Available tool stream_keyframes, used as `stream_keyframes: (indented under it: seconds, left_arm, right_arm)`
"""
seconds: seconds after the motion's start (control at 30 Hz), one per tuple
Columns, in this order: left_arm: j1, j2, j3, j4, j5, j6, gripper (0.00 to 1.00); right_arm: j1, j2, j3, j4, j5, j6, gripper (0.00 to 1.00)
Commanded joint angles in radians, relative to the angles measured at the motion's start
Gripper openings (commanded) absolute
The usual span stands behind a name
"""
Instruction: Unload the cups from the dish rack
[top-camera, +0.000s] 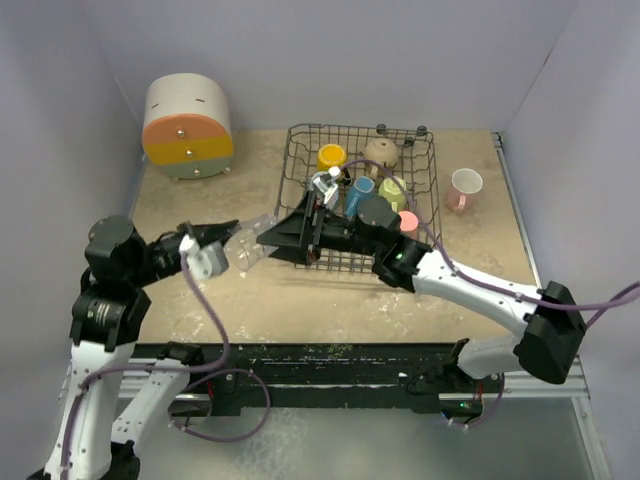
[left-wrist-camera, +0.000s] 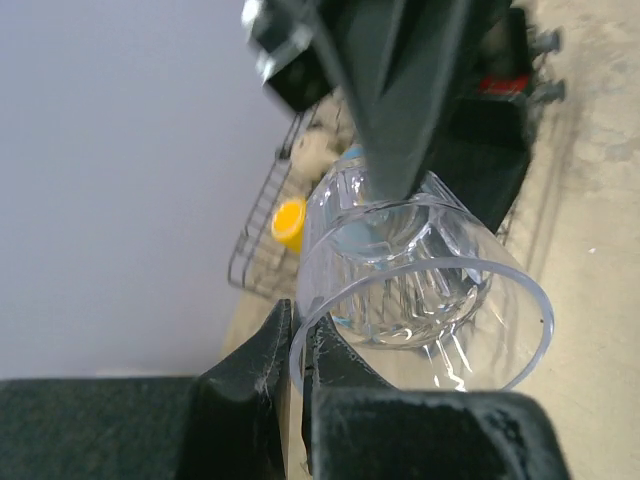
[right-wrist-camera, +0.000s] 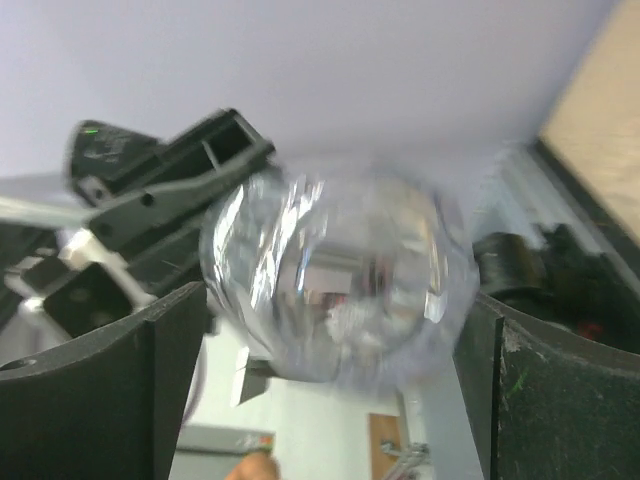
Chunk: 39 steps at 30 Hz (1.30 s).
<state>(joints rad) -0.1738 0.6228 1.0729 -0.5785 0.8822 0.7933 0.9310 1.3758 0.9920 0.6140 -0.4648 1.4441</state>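
Note:
Next, my left gripper carries the glass (top-camera: 248, 250) outward and tips it upright. Then it lowers and releases it on bare tabletop between drawer box and rack, to the left of the rack.
A tiny clear glass (top-camera: 248, 250) hangs in the air left of the dark grey dish rack (top-camera: 300, 150). My left gripper (top-camera: 232, 232) is shut on its rim; the left wrist view shows the rim (left-wrist-camera: 420, 290) pinched between my fingers (left-wrist-camera: 292, 340). My right gripper (top-camera: 268, 240) is open, its fingers on either side of the glass's base (right-wrist-camera: 335, 275). In the rack are a yellow cup (top-camera: 331, 157), a tan cup (top-camera: 381, 151), a blue mug (top-camera: 360, 192), a yellow-green mug (top-camera: 392, 190) and a salmon tumbler (top-camera: 408, 222). A pink mug (top-camera: 465, 188) stands on the table right of the rack.
A rounded white, orange and yellow drawer box (top-camera: 188, 127) stands at the back left. My right arm reaches across the rack's front edge. Walls close in the table on the left, back and right.

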Motion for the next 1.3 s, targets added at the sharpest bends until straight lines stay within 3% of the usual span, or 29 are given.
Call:
stream_keyframes:
  seconds: [0.0,0.07,0.17,0.5,0.73,0.93,1.17,1.27]
  left_arm:
    - [0.002,0.146,0.064,0.036,-0.306,-0.180,0.00]
    - [0.002,0.264,0.145,-0.051,-0.434,-0.202,0.00]
    - [0.002,0.459,0.275,-0.177,-0.571,-0.241,0.00]
    - [0.002,1.013,0.615,-0.394,-0.692,-0.297,0.00]
    - [0.002,1.250,0.748,-0.342,-0.776,-0.309,0.00]
    - [0.002,1.475,0.934,-0.447,-0.795,-0.310,0.00]
    - [0.000,1.559,0.979,-0.413,-0.787,-0.310,0.00]
    - [0.000,1.578,0.988,-0.405,-0.794,-0.313,0.22]
  right_arm:
    - [-0.090,-0.131,0.180,-0.536,0.163,-0.287,1.00]
    - [-0.153,-0.156,0.237,-0.785,0.247,-0.387,1.00]
    - [-0.229,-0.191,0.284,-0.999,0.353,-0.487,1.00]
    - [-0.295,-0.183,0.483,-1.453,0.730,-0.668,1.00]
    - [-0.302,-0.213,0.456,-1.543,0.850,-0.671,1.00]
    - [-0.319,-0.209,0.436,-1.602,0.893,-0.667,1.00]
    - [-0.347,-0.215,0.414,-1.646,0.947,-0.655,1.00]
    - [-0.350,-0.212,0.367,-1.633,0.945,-0.654,1.00]
